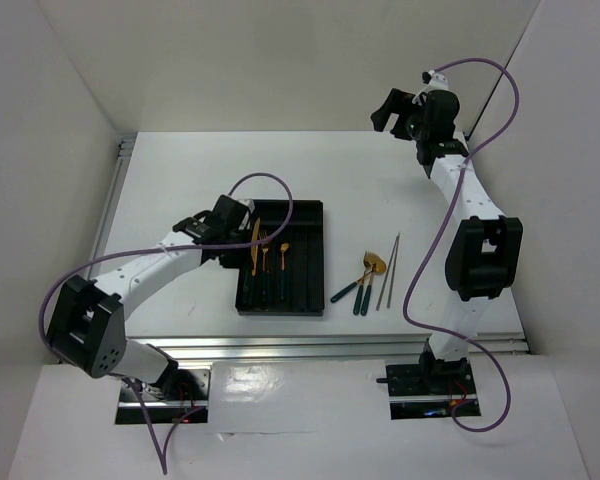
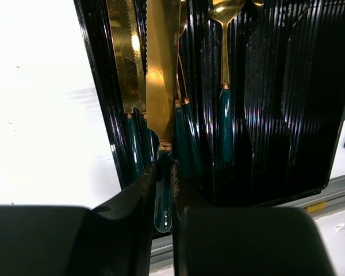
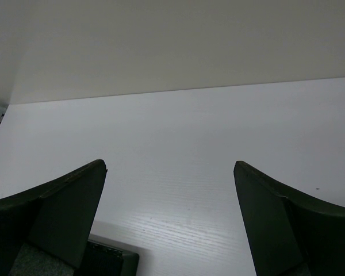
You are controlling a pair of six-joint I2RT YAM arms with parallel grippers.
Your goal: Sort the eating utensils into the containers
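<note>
Another gold knife is already in the tray's section beside the forks [image 2: 182, 118], so the left gripper will next move down and toward the tray's long edge, into that section.
The black tray [image 1: 308, 262] lies mid-table, its long compartments [image 2: 287, 86] running lengthwise. My left gripper [image 1: 240, 228] [image 2: 165, 165] is shut on the teal handle of a gold knife [image 2: 158, 75] [image 1: 255, 250], held over the tray's left side. Below it two more knives lie in the leftmost compartment; forks [image 2: 182, 118] and a spoon [image 2: 225, 63] lie in compartments to the right. More eating utensils [image 1: 362, 284] and two chopsticks [image 1: 388, 266] lie on the table right of the tray. My right gripper [image 1: 393, 108] [image 3: 169, 167] hangs open and holds nothing, high at the back right.
White walls close in the table on the left, back and right. A metal rail [image 1: 280, 345] runs along the near edge. A purple cable [image 1: 270, 180] arcs over the left arm. A tray corner [image 3: 112, 261] shows low in the right wrist view.
</note>
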